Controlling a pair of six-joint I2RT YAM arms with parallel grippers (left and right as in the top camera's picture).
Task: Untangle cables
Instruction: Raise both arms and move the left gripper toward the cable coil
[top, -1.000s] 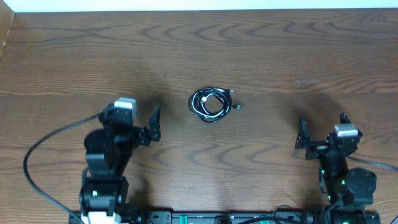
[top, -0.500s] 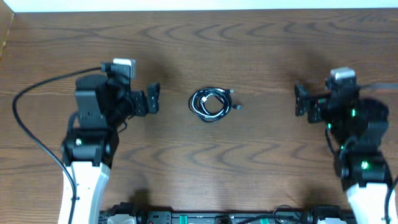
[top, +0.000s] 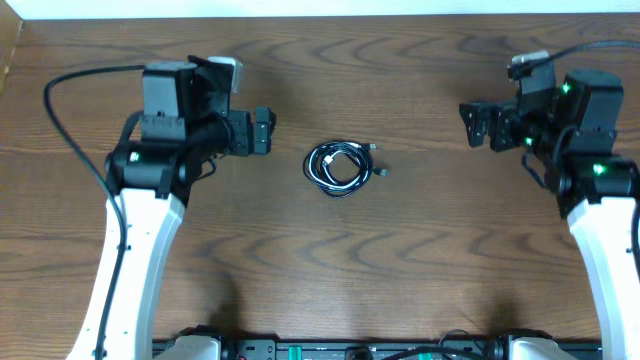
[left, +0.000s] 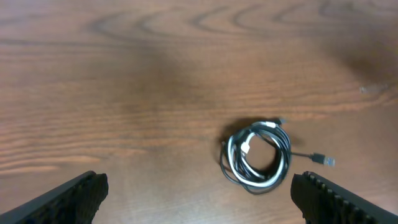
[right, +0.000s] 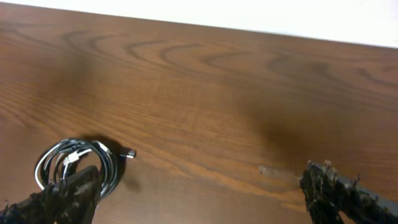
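Note:
My left gripper will next move across and down onto the coil's nearest pieces of cable. They lie below it and to its right in the overhead view, and bare wood borders them.
A small coil of cables (top: 339, 166), black cords with a white one wound in, lies on the wooden table (top: 400, 60) near its middle. A plug end (top: 381, 173) sticks out to the coil's right. My left gripper (top: 262, 131) is open and empty, raised to the left of the coil. My right gripper (top: 478, 125) is open and empty, raised well to the right. The coil shows in the left wrist view (left: 257, 155) ahead of the open fingers (left: 199, 198), and at the lower left of the right wrist view (right: 73, 168), partly behind the left finger of the open jaws (right: 205, 199).
The table's far edge (top: 320, 17) meets a white wall. A faint pale scuff (top: 492, 131) marks the wood at the right. Thick black wires (top: 60, 110) trail from both arms. The robot base (top: 360, 350) runs along the near edge.
Both arms have risen and reached away from the near edge toward the table's middle. Both grippers have stayed open and the cable coil has not moved.

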